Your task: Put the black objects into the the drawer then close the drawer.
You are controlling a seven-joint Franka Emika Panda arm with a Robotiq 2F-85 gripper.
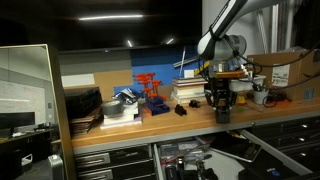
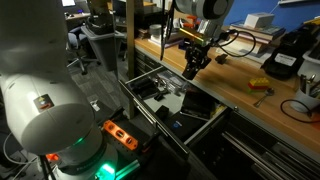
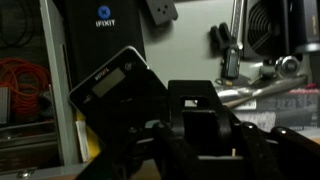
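Note:
The robot will next move its gripper back and lower it between the dark block and the tools to let go of the black chunky object, because the bare bottom of the drawer shows there.
My gripper [image 1: 221, 98] hangs at the front edge of the wooden workbench and is shut on a small black object [image 1: 222, 113]. In an exterior view the gripper [image 2: 193, 62] holds this object [image 2: 190, 70] above the back of the open dark grey drawer [image 2: 150, 115]. In the wrist view the black piece [image 3: 195, 108] sits between the dark fingers [image 3: 195, 145], with drawer contents below. A second small low black object [image 1: 181, 109] lies on the bench top beside the blue rack; it also shows in an exterior view [image 2: 222, 59]. The open drawer also shows below the bench [image 1: 185, 152].
A blue plastic rack [image 1: 150, 90] and stacked books stand on the bench. A larger black boxy device [image 2: 285, 55] and a yellow item [image 2: 259, 85] lie on the bench. The drawer holds a black iFixit case [image 3: 100, 40] and tools. The robot's white base [image 2: 45, 100] fills the foreground.

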